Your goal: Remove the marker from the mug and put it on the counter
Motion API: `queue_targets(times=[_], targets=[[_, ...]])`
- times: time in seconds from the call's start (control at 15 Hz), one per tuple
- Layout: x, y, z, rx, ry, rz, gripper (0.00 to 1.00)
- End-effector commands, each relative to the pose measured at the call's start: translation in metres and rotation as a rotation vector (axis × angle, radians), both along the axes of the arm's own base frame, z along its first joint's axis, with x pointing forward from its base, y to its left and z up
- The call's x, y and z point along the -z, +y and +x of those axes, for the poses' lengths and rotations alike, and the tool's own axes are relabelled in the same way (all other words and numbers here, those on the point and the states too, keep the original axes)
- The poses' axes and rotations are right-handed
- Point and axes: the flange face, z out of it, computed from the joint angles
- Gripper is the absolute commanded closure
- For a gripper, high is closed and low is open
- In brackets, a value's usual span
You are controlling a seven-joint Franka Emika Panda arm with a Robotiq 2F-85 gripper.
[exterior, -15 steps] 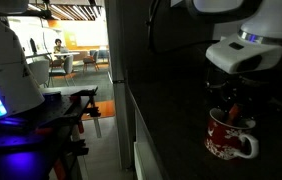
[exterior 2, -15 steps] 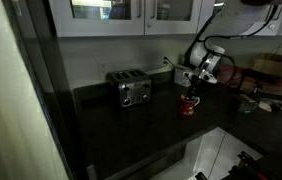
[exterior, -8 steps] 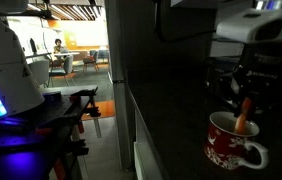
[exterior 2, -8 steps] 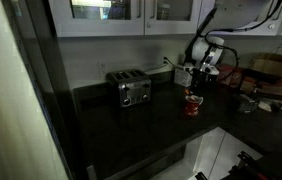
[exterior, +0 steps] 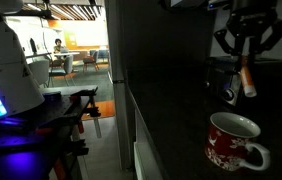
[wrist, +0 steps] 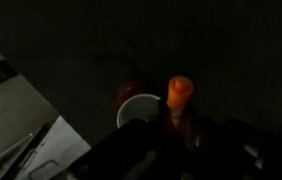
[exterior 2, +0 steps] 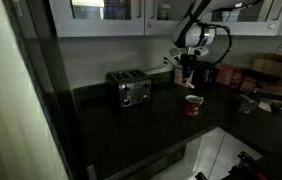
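Note:
My gripper brings the orange-red marker down onto the counter between the mug and toaster next, since there is open space there.
The red mug (exterior: 235, 143) with white patterning and a white handle stands on the dark counter (exterior 2: 151, 125); it also shows small in an exterior view (exterior 2: 192, 104) and from above in the wrist view (wrist: 139, 107). My gripper (exterior: 245, 62) is raised well above the mug and is shut on the orange-red marker (exterior: 247, 80), which hangs clear of the mug's rim. In the wrist view the marker (wrist: 179, 94) sticks out between the dark fingers (wrist: 180, 128).
A silver toaster (exterior 2: 133, 91) stands on the counter left of the mug. Boxes and jars (exterior 2: 243, 78) sit at the counter's right end. White cabinets hang above. A dark appliance (exterior: 221, 78) stands behind the mug.
The gripper rose from inside the mug, lifting the marker up and out; the marker now hangs clear above the mug. The mug shifted slightly.

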Motion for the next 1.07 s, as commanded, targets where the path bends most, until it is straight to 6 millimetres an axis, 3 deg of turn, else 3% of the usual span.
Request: queue_targets(times=[0.0,0.27,0.47,0.73,0.93,1.0], targets=[[0.015,0.054,0.008,-0.126,0.053,-0.137,0.95],[0.070,0.126,0.019,-0.349,0.115,-0.056,0.95],[0.112,0.166,0.018,-0.517,0.195,0.033,0.95],[0.143,0.183,0.023,-0.665,0.230,0.024,0.95],[0.149,0.184,0.028,-0.727,0.219,0.100,0.95],[0.149,0.184,0.029,-0.745,0.217,0.155,0.56]])
